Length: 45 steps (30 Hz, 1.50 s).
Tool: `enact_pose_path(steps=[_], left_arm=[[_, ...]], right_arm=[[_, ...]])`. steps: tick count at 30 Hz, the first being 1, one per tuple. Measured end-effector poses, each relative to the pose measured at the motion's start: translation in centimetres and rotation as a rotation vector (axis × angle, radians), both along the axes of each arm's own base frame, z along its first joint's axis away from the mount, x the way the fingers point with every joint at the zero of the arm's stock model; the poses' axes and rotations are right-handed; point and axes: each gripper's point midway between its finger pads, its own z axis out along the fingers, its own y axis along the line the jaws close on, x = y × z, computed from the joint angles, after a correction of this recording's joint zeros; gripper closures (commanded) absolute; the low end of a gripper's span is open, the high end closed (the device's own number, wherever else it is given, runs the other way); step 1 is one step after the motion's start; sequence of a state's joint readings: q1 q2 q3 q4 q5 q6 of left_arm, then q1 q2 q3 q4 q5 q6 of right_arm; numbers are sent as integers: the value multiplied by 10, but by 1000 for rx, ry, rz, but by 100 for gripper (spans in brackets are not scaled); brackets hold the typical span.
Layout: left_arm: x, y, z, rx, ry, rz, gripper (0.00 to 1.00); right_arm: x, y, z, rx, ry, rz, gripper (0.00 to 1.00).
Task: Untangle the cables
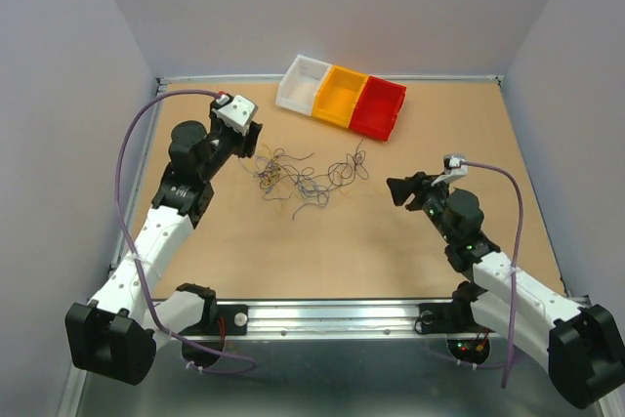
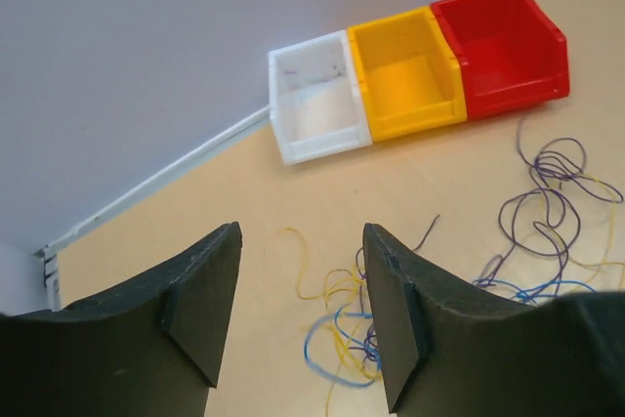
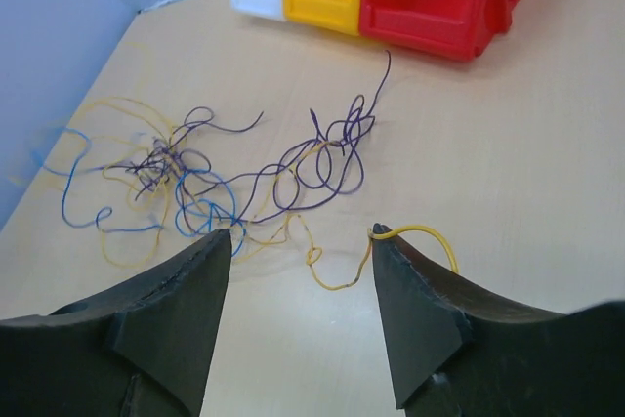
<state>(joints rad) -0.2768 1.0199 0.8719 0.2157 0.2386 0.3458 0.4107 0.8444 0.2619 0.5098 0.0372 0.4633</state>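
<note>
I will lower my left gripper across the tangle next, to the piece of cable beside the purple loops, where the yellow cable runs toward my right gripper.
The cables lie as a loose tangle of thin blue, purple and yellow wires on the wooden table, between my two grippers. My left gripper hovers at the tangle's left end. In its wrist view the left gripper is open, with blue and yellow loops on the table below the gap. My right gripper is to the right of the tangle. The right gripper is open with a yellow strand between its fingers. A yellow strand curls over the tip of its right finger. Purple loops lie beyond.
A white bin, a yellow bin and a red bin stand in a row at the back of the table. Grey walls close in the left, back and right sides. A metal rail runs along the near edge.
</note>
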Motion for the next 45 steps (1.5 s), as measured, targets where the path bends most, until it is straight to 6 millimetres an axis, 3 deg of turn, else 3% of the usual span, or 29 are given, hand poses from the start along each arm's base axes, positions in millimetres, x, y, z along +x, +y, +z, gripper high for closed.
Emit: enact_pose_path(steps=[1, 2, 5, 8, 11, 12, 15, 16, 19, 27, 29, 31, 32, 34, 36, 38, 39, 41, 45], left_arm=[[-1, -4, -2, 3, 6, -23, 25], [-2, -8, -4, 7, 9, -47, 19], [-3, -19, -13, 21, 33, -98, 14], [-6, -34, -34, 55, 87, -162, 14], [-12, -59, -55, 100, 133, -240, 14], [-19, -76, -65, 124, 154, -289, 14], [-28, -107, -83, 167, 190, -387, 9], [-31, -122, -89, 176, 204, -436, 7], [-32, -136, -97, 180, 225, -495, 5], [-31, -166, -82, 133, 156, -651, 6], [-31, -173, -81, 121, 144, -689, 13], [-31, -178, -83, 113, 152, -716, 26], [-31, -180, -85, 108, 159, -725, 38], [-29, -185, -87, 100, 172, -739, 41], [-26, -188, -89, 98, 179, -746, 51], [-25, -189, -91, 95, 189, -748, 66], [-24, -189, -93, 93, 198, -746, 82], [-23, -189, -95, 91, 208, -736, 100], [-18, -186, -94, 93, 209, -704, 100]], right_arm=[[-1, 2, -1, -1, 3, 15, 62], [-2, 5, -3, -2, 9, 33, 70], [-4, 11, -8, -9, 26, 67, 78], [-6, 15, -14, -13, 46, 96, 98], [-7, 20, -11, -9, 45, 122, 99], [-6, 22, -6, -5, 39, 132, 99], [0, 30, 23, 16, -6, 158, 99], [3, 34, 40, 29, -35, 173, 100], [13, 47, 91, 62, -117, 217, 99], [21, 67, 181, 124, -252, 306, 99], [22, 71, 197, 132, -267, 323, 99], [21, 74, 213, 145, -286, 343, 99], [21, 75, 220, 150, -295, 351, 99], [19, 76, 230, 157, -310, 358, 99], [18, 76, 242, 164, -326, 361, 99], [18, 76, 252, 169, -334, 361, 99], [18, 76, 257, 171, -339, 360, 100], [18, 75, 269, 175, -355, 353, 99], [19, 70, 278, 177, -363, 325, 99]])
